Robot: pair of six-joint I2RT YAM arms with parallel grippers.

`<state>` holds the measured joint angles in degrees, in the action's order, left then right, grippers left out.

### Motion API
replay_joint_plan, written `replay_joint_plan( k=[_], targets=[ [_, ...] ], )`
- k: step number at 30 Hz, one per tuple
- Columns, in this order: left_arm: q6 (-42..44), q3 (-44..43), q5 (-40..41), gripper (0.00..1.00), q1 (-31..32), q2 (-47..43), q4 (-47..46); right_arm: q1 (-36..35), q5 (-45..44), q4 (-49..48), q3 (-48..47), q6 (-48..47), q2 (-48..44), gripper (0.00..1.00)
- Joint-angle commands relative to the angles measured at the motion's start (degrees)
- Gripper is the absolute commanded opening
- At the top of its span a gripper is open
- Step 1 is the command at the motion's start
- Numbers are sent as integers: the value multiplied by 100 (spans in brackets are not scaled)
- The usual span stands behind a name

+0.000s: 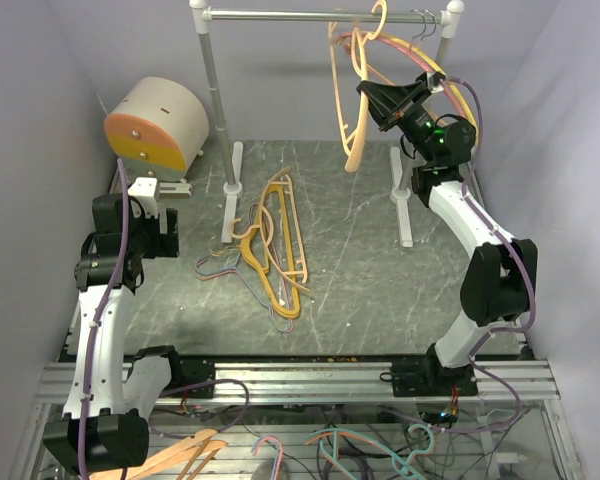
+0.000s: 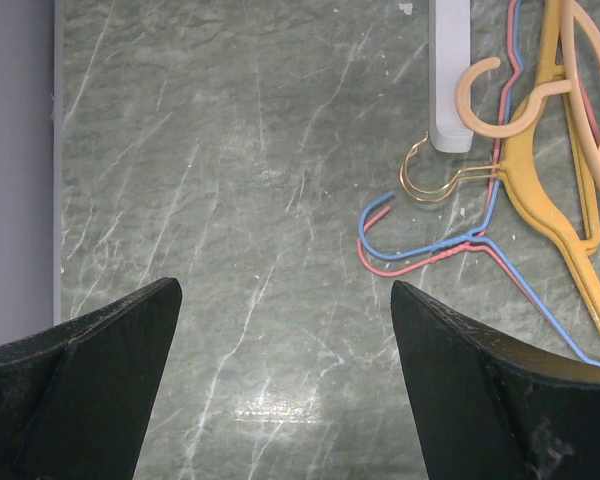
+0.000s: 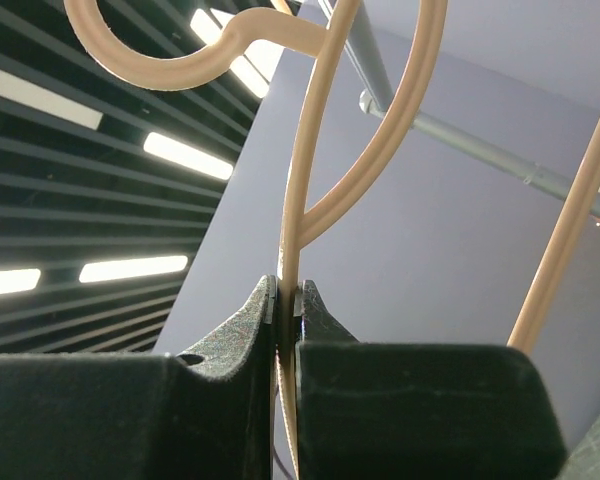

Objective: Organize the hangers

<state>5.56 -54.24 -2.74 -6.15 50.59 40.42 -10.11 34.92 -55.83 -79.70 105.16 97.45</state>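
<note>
The bar still shows outside the hook's curl, so my right gripper will next ease outward and down until the hook sits over the bar, then open.
My right gripper (image 1: 378,100) is raised near the rail's bar (image 1: 310,15) and is shut on a thin peach hanger (image 1: 352,125). In the right wrist view the jaws (image 3: 288,295) pinch the peach hanger's arm (image 3: 310,150), and its hook curls above, near the bar (image 3: 460,140). A yellow hanger (image 1: 420,55) and a pink one hang by the right post. A pile of hangers (image 1: 270,245) lies on the table: a yellow one (image 2: 540,170), a peach hook (image 2: 480,95), blue wire (image 2: 420,245) and red wire (image 2: 410,268). My left gripper (image 1: 163,232) (image 2: 283,288) is open and empty above bare table, left of the pile.
The rail's two posts (image 1: 215,90) (image 1: 445,40) stand on white feet (image 1: 230,195) (image 1: 403,200); one foot shows in the left wrist view (image 2: 450,70). A round wooden box with an orange face (image 1: 155,125) sits at the back left. More hangers (image 1: 180,455) lie below the table's near edge.
</note>
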Motion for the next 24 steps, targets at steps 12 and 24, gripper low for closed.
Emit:
replay_joint_plan(
  k=[12,24],
  targets=[
    [7,11,-2,97,35,-15,-149,79,-458,1076,-51,-271,-174,0],
    [15,15,-27,97,29,0,-145,143,-626,1212,-371,-167,-16,0]
  ],
)
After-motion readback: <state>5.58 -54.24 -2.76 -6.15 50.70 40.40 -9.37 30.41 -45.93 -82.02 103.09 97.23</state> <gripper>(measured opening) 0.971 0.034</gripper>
